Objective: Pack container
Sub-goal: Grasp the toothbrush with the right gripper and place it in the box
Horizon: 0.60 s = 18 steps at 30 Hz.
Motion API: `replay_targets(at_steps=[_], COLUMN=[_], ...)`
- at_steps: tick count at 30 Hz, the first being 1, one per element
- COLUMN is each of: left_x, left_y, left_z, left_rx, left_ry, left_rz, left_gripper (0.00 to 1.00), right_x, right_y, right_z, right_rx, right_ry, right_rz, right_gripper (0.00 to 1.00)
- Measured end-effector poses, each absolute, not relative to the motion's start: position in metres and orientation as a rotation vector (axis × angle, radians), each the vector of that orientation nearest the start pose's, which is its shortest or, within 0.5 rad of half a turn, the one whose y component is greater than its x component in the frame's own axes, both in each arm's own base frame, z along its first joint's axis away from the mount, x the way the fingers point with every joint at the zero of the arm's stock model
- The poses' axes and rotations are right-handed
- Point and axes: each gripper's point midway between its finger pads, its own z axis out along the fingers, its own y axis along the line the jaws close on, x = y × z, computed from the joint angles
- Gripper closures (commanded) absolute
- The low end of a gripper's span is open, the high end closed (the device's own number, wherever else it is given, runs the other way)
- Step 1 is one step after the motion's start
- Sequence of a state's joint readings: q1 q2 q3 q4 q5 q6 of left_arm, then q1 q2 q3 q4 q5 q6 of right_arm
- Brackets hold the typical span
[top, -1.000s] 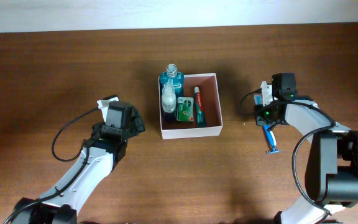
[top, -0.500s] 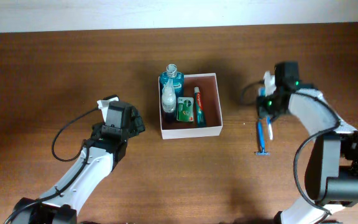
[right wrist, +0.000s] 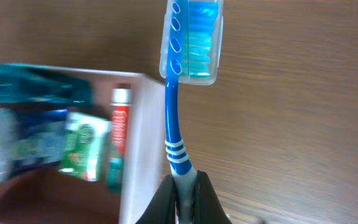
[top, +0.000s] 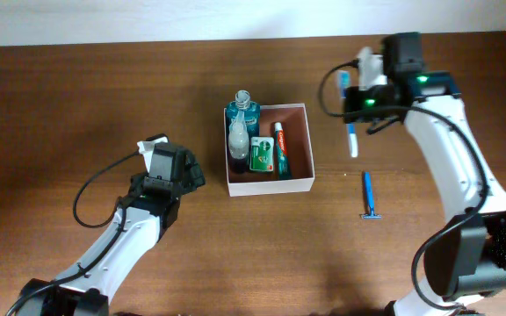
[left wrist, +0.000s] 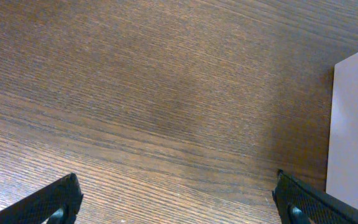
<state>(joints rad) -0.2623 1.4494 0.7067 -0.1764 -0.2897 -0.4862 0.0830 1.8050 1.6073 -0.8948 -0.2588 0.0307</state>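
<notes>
My right gripper moves over the container and down beside the toothpaste tube [top: 282, 151] next to release. That tube lies below and to its left in the overhead view.
The container [top: 310, 151], a square box with white walls and a reddish-brown inside, stands mid-table and holds a blue bottle [top: 242, 111], a small white bottle [top: 237, 137], a green pack [top: 262, 154] and a toothpaste tube [top: 282, 151]. My right gripper [top: 355, 112] is shut on the handle of a blue toothbrush [top: 352, 140], held in the air just right of the container. In the right wrist view the toothbrush [right wrist: 174, 134] runs up from the gripper [right wrist: 184, 186], its capped head beyond the container's wall [right wrist: 132, 143]. My left gripper [top: 191, 173] stands open over bare wood [left wrist: 179, 205].
A blue razor [top: 370, 197] lies on the table right of the container, below my right arm. The container's white outer wall [left wrist: 353, 124] shows at the right edge of the left wrist view. A pale wall strip borders the table's far edge.
My right gripper has lifted the toothbrush from beside the razor and carried it up and left, toward the container. The razor stays on the table. The left arm has not moved.
</notes>
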Motion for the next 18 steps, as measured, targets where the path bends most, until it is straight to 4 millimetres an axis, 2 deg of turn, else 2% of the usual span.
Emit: replay_targets(at_steps=[3, 9, 15, 18], left_x=[0.354, 0.354, 0.354, 0.354], left_y=[-0.044, -0.044, -0.044, -0.044], left_z=[0.064, 0.064, 0.064, 0.064], left_rx=[-0.391, -0.392, -0.392, -0.392], left_ry=[2.406, 2.406, 2.406, 2.406], left_rz=[0.03, 0.03, 0.03, 0.03], left_gripper=[0.0, 0.01, 0.01, 0.01], right_x=[0.437, 0.426, 0.421, 0.423], right_y=[0.118, 0.168, 0.197, 0.203], right_z=[0.172, 0.174, 0.172, 0.162], right_rx=[-0.233, -0.362, -0.446, -0.462], right_ry=[2.624, 2.598, 2.573, 2.587], right_rz=[0.437, 0.458, 0.409, 0.394], right_gripper=[0.96, 0.95, 0.95, 0.95])
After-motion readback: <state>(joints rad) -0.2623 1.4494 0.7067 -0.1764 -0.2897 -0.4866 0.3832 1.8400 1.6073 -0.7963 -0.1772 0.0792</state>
